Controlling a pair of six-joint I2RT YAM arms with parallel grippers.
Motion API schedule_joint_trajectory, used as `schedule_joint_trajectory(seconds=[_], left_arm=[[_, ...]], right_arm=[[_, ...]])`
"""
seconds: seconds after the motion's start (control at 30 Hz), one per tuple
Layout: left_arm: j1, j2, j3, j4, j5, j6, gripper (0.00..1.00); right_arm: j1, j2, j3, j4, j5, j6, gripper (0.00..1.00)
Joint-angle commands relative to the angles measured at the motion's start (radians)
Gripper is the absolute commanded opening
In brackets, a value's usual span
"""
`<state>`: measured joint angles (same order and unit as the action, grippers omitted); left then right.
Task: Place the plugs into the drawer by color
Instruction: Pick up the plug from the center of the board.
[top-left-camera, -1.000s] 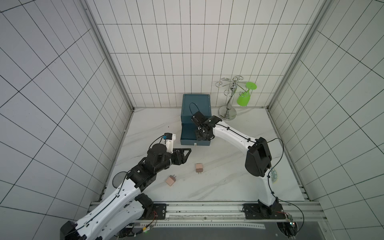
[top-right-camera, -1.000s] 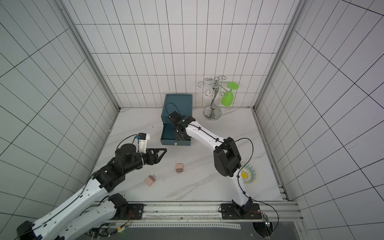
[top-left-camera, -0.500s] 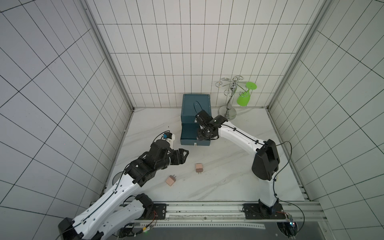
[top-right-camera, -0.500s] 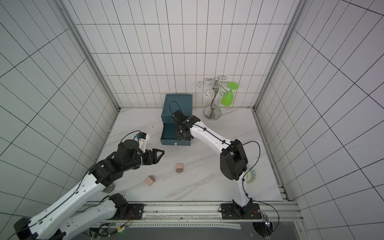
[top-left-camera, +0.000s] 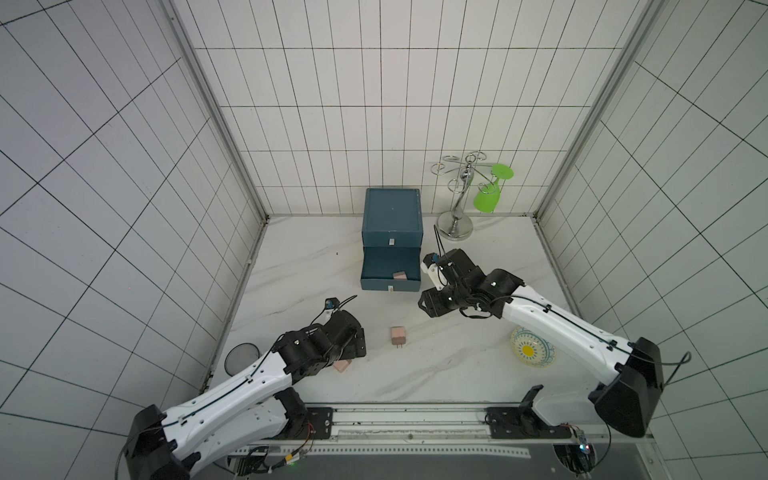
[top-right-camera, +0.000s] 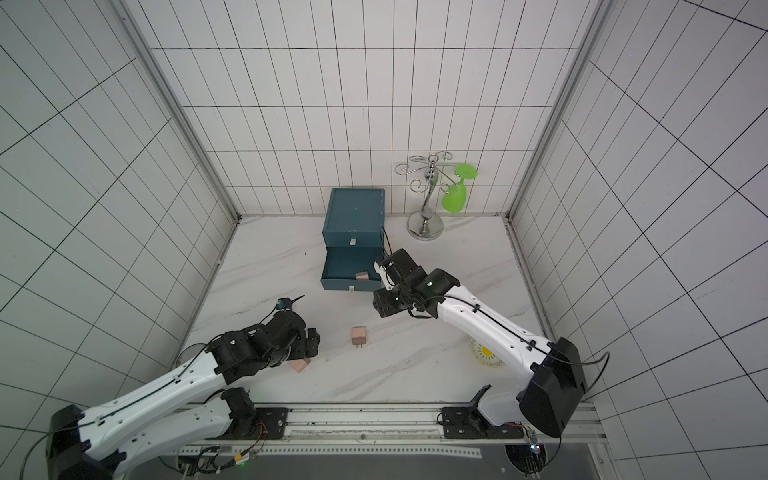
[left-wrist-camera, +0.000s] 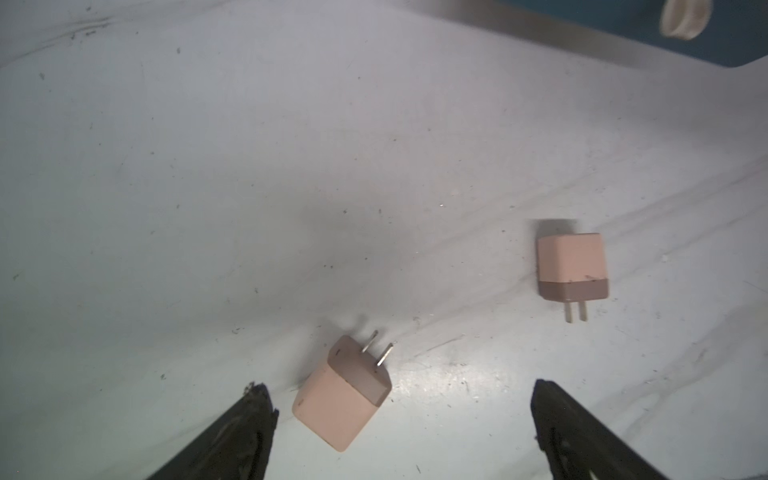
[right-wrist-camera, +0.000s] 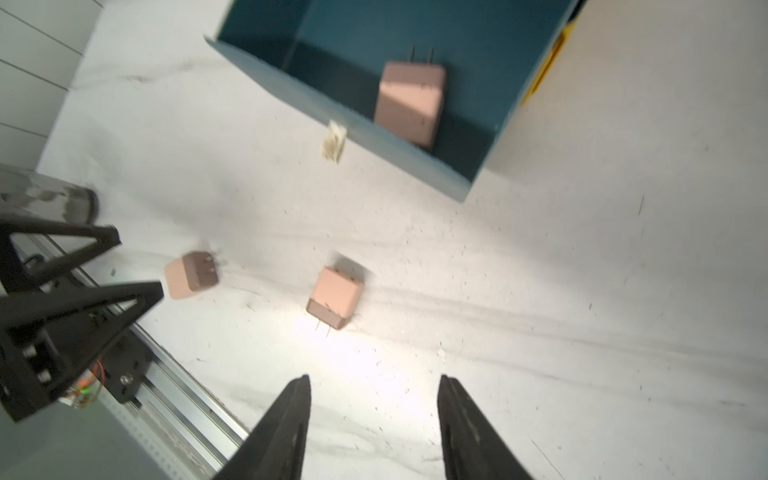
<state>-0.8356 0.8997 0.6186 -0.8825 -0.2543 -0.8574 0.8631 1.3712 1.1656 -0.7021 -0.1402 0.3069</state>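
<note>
I will next lower my left gripper toward the tabletop over the body of the third plug (top-right-camera: 300, 365) (left-wrist-camera: 339, 401) and close it there, because the plug is still below my open fingers.
Three pinkish-tan plugs show. One lies in the open lower drawer (top-left-camera: 376, 272) of the teal cabinet (top-left-camera: 392, 216), seen as plug (top-left-camera: 400, 275) and plug (right-wrist-camera: 411, 99). A second plug (top-left-camera: 398, 335) lies on the table's middle. The third plug (left-wrist-camera: 340, 399) lies on the table between my left gripper's fingers (left-wrist-camera: 257, 415), nearer one of them and not touching either. My left gripper (left-wrist-camera: 399, 384) stands wide open, low over the table (top-left-camera: 291, 266). My right gripper (right-wrist-camera: 375, 376) is open and empty, just in front of the drawer's right corner.
A metal glass rack (top-left-camera: 457, 208) with a green glass (top-left-camera: 488, 195) stands at the back right. A yellow patterned plate (top-left-camera: 532, 347) lies under the right arm. A dark round cup (top-left-camera: 241, 357) sits at the left edge. The arms' rail (top-left-camera: 407, 419) runs along the front.
My left gripper has opened wide and dropped toward the front over the near plug. My right gripper has drawn back out of the drawer to its front right.
</note>
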Motion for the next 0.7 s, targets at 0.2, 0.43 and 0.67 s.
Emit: schedule_joint_trajectory(seconds=[0.2,0.43,0.67], left_arm=[[-0.043,0.176,-0.056,0.088,-0.028,-0.070,0.94],[-0.043,0.249,-0.078,0.151,0.007,-0.043,0.84],[-0.085,0.268,-0.091,0.130,0.035,-0.100,0.67]], right_arm=[[-0.012,-0.036,-0.114,0.168,-0.105,-0.034,0.53],[-0.015,-0.066,-0.149,0.183,-0.077,-0.019,0.53],[-0.028,-0.089,-0.173,0.198,-0.050,0.001,0.53]])
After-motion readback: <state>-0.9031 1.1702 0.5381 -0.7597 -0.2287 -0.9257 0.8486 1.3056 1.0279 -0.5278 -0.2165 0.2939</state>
